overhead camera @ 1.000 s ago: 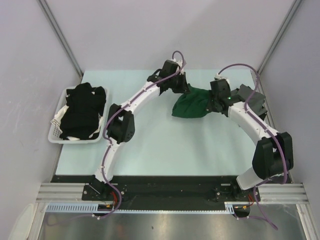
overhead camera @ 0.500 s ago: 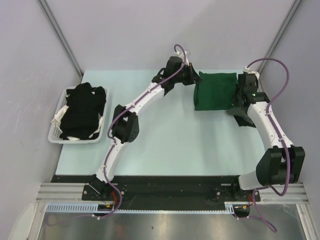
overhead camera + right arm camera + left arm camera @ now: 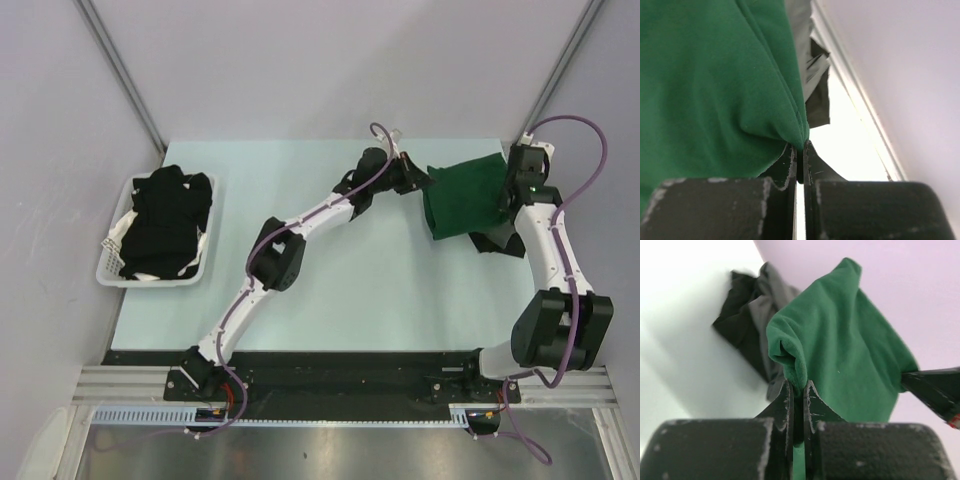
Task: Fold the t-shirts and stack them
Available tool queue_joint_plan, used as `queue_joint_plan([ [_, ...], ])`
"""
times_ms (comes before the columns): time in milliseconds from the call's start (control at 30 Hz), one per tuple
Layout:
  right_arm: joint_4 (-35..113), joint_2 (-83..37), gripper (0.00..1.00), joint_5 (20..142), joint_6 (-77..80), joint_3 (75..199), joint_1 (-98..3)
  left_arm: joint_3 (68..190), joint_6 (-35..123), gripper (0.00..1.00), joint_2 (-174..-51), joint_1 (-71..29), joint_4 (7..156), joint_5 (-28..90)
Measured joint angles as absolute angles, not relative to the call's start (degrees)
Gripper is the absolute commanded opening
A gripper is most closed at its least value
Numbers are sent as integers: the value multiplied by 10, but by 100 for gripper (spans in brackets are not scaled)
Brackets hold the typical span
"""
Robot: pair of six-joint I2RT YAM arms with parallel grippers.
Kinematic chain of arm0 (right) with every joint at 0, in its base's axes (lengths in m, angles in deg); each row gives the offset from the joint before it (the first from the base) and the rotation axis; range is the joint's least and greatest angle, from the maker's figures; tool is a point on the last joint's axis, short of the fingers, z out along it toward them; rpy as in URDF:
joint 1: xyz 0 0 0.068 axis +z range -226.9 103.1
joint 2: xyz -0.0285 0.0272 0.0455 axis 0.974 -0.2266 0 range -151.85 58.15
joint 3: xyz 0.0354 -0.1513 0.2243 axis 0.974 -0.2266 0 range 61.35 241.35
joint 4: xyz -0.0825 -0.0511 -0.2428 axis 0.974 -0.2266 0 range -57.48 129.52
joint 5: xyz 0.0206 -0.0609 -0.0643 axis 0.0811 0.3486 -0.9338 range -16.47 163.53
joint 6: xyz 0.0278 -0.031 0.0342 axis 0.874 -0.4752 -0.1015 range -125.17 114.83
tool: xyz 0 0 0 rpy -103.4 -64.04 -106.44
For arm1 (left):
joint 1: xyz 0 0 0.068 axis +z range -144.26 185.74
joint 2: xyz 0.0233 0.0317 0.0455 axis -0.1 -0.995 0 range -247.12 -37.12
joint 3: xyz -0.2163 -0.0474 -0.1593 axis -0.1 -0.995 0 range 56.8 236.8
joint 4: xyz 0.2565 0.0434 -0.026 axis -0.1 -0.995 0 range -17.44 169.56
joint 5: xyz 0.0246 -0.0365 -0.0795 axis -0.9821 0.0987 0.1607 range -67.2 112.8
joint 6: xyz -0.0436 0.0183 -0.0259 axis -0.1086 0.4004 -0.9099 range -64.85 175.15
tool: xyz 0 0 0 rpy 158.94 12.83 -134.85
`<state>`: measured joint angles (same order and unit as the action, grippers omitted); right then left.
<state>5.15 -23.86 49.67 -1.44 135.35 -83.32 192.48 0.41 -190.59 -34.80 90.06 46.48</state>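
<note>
My left gripper comes down toward the grey and black pile next and releases the cloth, since the green shirt's held corner still hangs beside that pile.
A folded dark green t-shirt [image 3: 464, 196] hangs between my two grippers at the far right of the table, above a low pile of grey and black shirts [image 3: 497, 240]. My left gripper [image 3: 420, 181] is shut on its left corner; the green cloth [image 3: 840, 355] bunches between the jaws in the left wrist view. My right gripper [image 3: 510, 192] is shut on its right corner, with the green shirt [image 3: 715, 85] filling the left half of the right wrist view. The grey and black pile also shows in the left wrist view [image 3: 752, 315] and the right wrist view [image 3: 815, 75].
A white slatted basket [image 3: 108, 262] at the left edge of the table holds black shirts [image 3: 165, 220]. The booth wall [image 3: 590, 150] stands close behind my right arm. The pale table top [image 3: 330, 290] spreads between basket and pile.
Both grippers have carried the green shirt from the table's middle to the far right, over the grey and black pile. The shirt went from a bunched lump to a stretched flat fold.
</note>
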Motion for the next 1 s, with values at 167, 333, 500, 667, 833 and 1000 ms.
queue_joint_plan([
  [167,75,-258,0,478,-26,1354,-843,1932,-28,0,-1927,-352,965,457],
  [333,99,-277,0,462,-36,1354,-847,1936,-61,0,-1952,-359,1028,449],
  [500,130,-295,0,442,-45,1354,-852,1939,-100,0,-1982,-369,1086,432],
  [667,148,-313,0,428,-61,1354,-862,1941,-123,0,-1999,-380,1111,413],
  [833,158,-322,0,428,-65,1354,-900,1943,-130,0,-2000,-390,1116,404],
  [1000,177,-343,0,430,-65,1354,-942,1948,-129,0,-2000,-407,1116,408],
])
